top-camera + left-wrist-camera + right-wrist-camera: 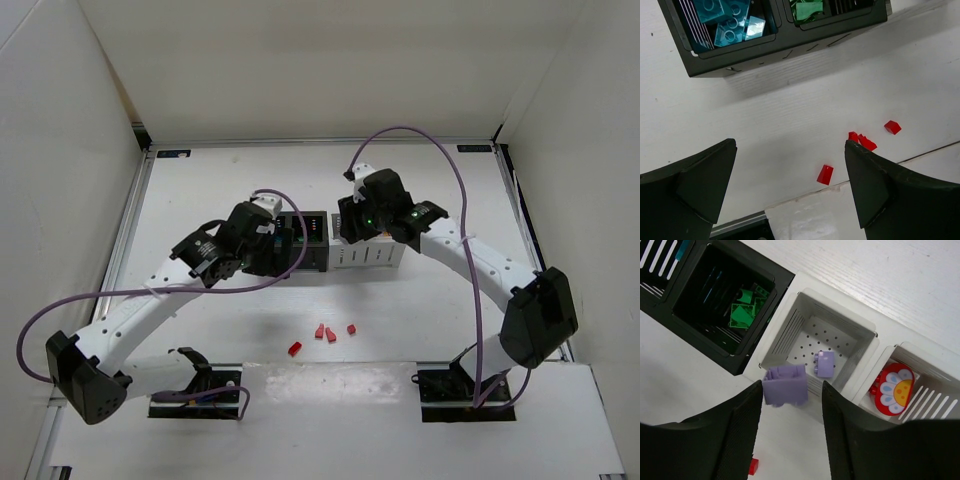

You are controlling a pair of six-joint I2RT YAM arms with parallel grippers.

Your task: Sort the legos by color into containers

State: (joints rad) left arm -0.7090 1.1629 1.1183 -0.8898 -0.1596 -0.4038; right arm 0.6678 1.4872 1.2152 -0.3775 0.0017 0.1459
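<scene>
The lone red brick beside the white plate (295,348) (825,174) lies below and back from the left gripper, so the gripper will move back and down next to close around it.
My right gripper (792,390) is open above the front wall of a white bin (840,310). A lilac brick (785,385) sits between its fingers, against the left finger, with a gap to the right finger. Another lilac brick (825,363) lies in that bin. The black bins (790,42) hold light blue bricks (727,22) and green bricks (745,312). My left gripper (790,145) is open and empty above the table, in front of the black bins (305,245). Several red bricks (325,333) lie loose on the table, one (825,174) between my left fingers' line of sight.
The second white bin holds a red flower-patterned piece (895,388). A raised white plate (840,210) borders the table's near edge, close to the red bricks. White walls enclose the workspace on three sides.
</scene>
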